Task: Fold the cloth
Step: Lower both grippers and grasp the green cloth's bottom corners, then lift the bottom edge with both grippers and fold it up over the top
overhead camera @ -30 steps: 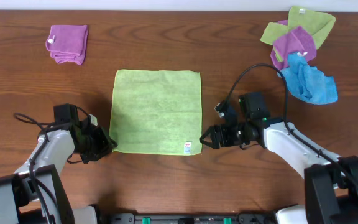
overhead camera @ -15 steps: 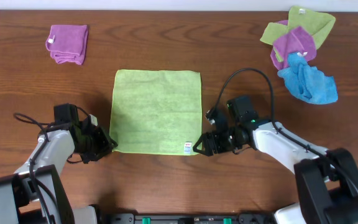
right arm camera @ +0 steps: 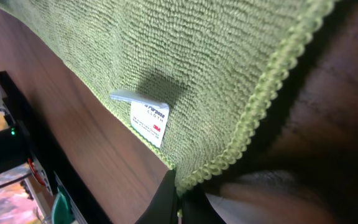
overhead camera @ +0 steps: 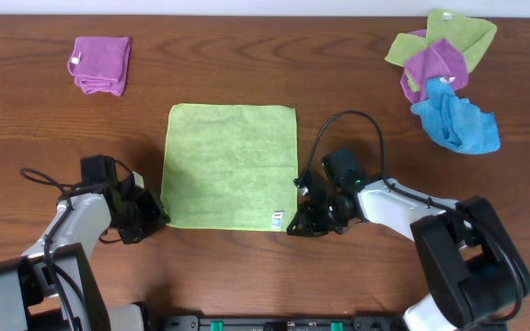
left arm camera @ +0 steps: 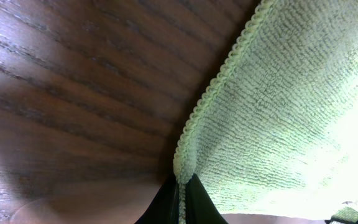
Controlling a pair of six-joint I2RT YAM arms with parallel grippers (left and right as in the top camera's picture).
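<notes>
The cloth still lies flat, so my right gripper will lift the pinched corner, carry it outward and lower it onto the cloth's far half (overhead camera: 286, 138) to release.
The cloth (overhead camera: 230, 165), a lime-green square towel, lies flat in the middle of the table, its white tag (overhead camera: 277, 220) at the near right corner. My left gripper (overhead camera: 161, 217) is shut on the cloth's near left corner. In the left wrist view the stitched edge of the cloth (left arm camera: 272, 106) runs down into my left gripper (left arm camera: 182, 198), pinched between the dark fingers. My right gripper (overhead camera: 293, 223) is shut on the near right corner. The right wrist view shows the cloth (right arm camera: 191, 68), the tag (right arm camera: 148, 116) and that corner nipped in my right gripper (right arm camera: 179, 198).
A folded purple cloth (overhead camera: 100, 64) lies at the far left. At the far right a green and a purple cloth (overhead camera: 438, 53) are bunched together, with a bright blue cloth (overhead camera: 456, 122) just in front. The table's near edge (overhead camera: 247, 317) runs well in front of both grippers, with bare table between.
My right gripper has slid left to the cloth's near right corner and shut on it. The left gripper, standing at the near left corner, has closed on that corner.
</notes>
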